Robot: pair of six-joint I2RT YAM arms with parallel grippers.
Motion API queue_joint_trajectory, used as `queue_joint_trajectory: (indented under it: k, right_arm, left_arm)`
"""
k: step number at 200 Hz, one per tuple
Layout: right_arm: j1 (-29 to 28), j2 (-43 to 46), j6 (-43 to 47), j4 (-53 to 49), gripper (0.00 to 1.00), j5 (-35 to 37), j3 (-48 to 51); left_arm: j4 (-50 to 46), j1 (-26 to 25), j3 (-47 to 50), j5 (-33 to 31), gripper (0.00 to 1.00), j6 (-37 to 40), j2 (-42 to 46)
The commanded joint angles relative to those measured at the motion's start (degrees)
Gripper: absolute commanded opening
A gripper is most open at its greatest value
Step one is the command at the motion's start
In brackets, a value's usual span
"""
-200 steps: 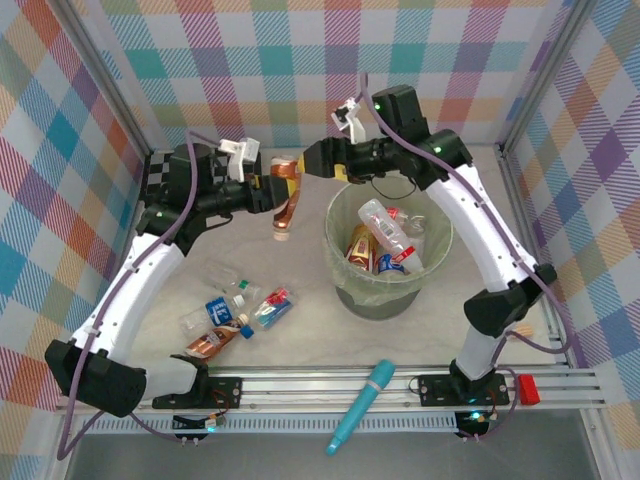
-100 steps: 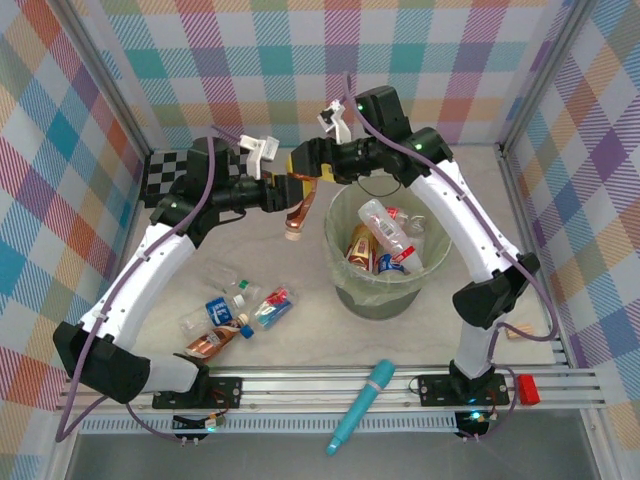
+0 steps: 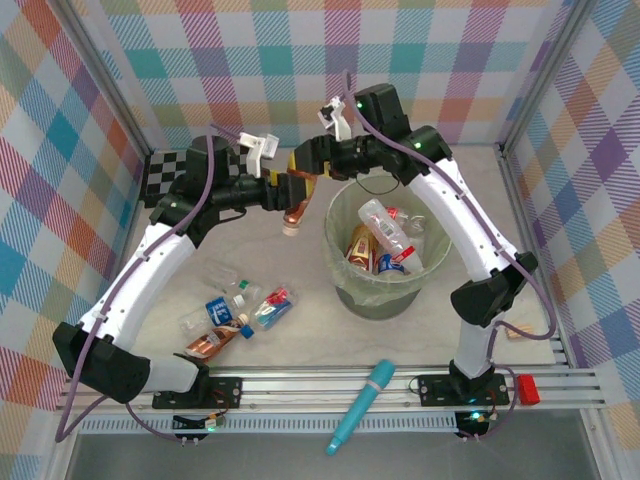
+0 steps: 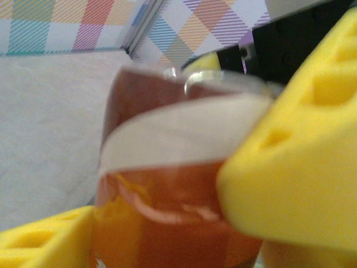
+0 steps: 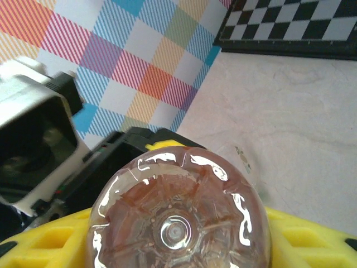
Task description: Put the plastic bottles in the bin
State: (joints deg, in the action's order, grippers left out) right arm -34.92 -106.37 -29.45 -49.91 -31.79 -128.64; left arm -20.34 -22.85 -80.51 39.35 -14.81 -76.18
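My right gripper carries the bottle back toward my base to the bin's open top [image 3: 378, 235] beside it next, over the bottles inside, and releases it.
An orange-brown plastic bottle [image 3: 294, 201] hangs cap-down in the air just left of the bin [image 3: 446, 232], a round pale-green basket with several bottles [image 3: 385, 240] inside. My right gripper [image 3: 306, 163] is shut on the bottle's base end [image 5: 178, 223], one yellow pad on each side. My left gripper [image 3: 281, 189] still straddles the bottle's body [image 4: 167, 212], its jaws shut on it. Several more bottles [image 3: 236, 310] lie on the table at the near left.
A teal pen-shaped tube [image 3: 360, 405] rests across the front rail. A black-and-white checkerboard [image 3: 160, 170] lies at the far left by the wall. A small red block [image 3: 527, 390] sits on the rail at the right. Both arms meet above the bin's left rim.
The left gripper carried the bottle right, toward the bin. The right gripper reached over and shut on its base.
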Motion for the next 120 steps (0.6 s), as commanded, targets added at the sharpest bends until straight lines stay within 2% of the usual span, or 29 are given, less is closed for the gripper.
queue_joint_trajectory:
  k: [1,35,76,120]
  right_arm:
    - [1.04,-0.17,0.51,0.86,0.5,1.1,-5.2]
    - [4.3,1.54,2.42,-3.18,0.49,2.42,-9.03]
    - [8.77,7.5,8.87,-14.43,0.46,7.29,-9.67]
    - [10.64,10.06,16.16,-30.44,0.42,13.84,-9.61]
  left_arm:
    - [-0.73,-0.7,-0.74,-0.77,0.87,1.45,2.84]
    - [-10.77,-0.57,-0.86,-4.38,1.0,5.46,5.37]
    - [-22.52,0.35,-0.52,-13.05,1.0,7.71,7.78]
    - [-36.05,4.74,-1.72,-24.39,1.0,1.23,4.42]
